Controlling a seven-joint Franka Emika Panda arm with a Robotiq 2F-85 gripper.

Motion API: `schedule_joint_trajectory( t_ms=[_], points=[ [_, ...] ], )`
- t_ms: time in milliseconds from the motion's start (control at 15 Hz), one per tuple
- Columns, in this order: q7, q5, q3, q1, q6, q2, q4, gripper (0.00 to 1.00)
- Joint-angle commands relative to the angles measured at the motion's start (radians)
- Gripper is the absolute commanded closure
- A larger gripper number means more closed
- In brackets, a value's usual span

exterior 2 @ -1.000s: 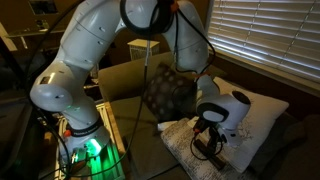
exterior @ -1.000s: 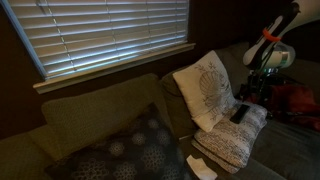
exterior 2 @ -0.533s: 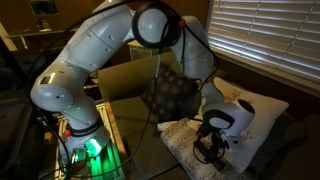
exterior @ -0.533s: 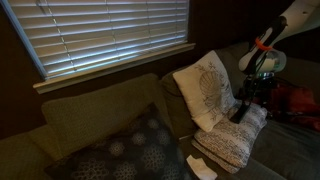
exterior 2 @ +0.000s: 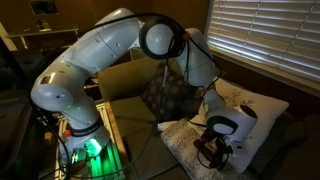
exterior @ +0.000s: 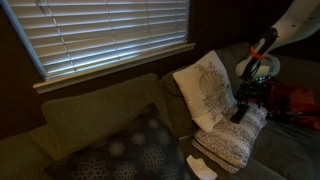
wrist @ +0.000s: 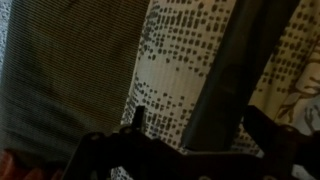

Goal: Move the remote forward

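Note:
My gripper lowers a little next onto the remote's end nearest my spread fingers and closes on it, since the remote (exterior: 241, 114) already runs between them.
The remote (exterior: 241, 114) is a slim black bar lying on a flat white dotted cushion (exterior: 228, 142) on the couch. In the wrist view the remote (wrist: 235, 70) runs diagonally across the dotted fabric and passes between my two fingers. My gripper (exterior: 246, 98) hangs just above the remote, pointing down. Its fingers (wrist: 200, 125) are apart, one on each side of the remote, and the left finger is clear of it. In an exterior view the gripper (exterior 2: 212, 155) sits low over the same cushion (exterior 2: 180, 140) and hides the remote.
An upright white patterned cushion (exterior: 205, 88) leans right behind the remote. A white folded paper (exterior: 201, 166) lies in front of the flat cushion. A dark dotted cushion (exterior: 130, 150) fills the couch's near side. Red objects (exterior: 300, 100) lie beyond the gripper.
My gripper has come down and closer to the remote on the cushion. The arm's upper links have swung over. The remote has not moved.

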Motion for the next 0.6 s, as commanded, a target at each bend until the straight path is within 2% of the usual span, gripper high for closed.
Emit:
schedule_joint_trajectory(
  t_ms=[0,533],
  points=[
    [0.042,-0.026,-0.016,0.013,0.016,0.070,0.084,0.00],
    [0.055,-0.027,-0.018,0.004,-0.016,0.157,0.202,0.00]
  ],
)
